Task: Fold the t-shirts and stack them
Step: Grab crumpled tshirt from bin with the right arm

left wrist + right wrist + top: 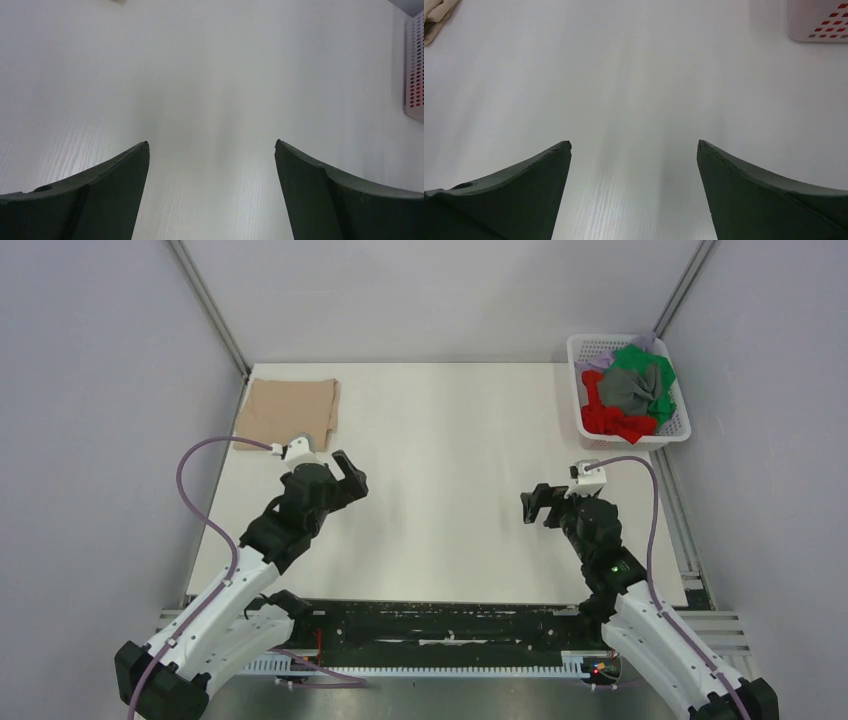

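The grey t-shirt (632, 391) is on top of the heap. I will next lift my right gripper outward over the white basket, then lower it to that t-shirt.
A folded tan t-shirt (289, 408) lies flat at the table's far left corner; a corner of it shows in the right wrist view (436, 15). Crumpled t-shirts, red (612, 420), grey (632, 388), green (645, 364) and lilac (601, 360), fill the white basket (682, 425) at the far right. My left gripper (350, 476) is open and empty above the bare table, right of the tan shirt; its jaws stand wide apart in the left wrist view (211, 145). My right gripper (534, 505) is open and empty over the table's right half (634, 144).
The basket's white wall shows at the right edge of the left wrist view (415, 70) and at the top right of the right wrist view (819, 20). Grey walls close in the white table (450, 460) on three sides. A black rail (450, 625) runs along the near edge.
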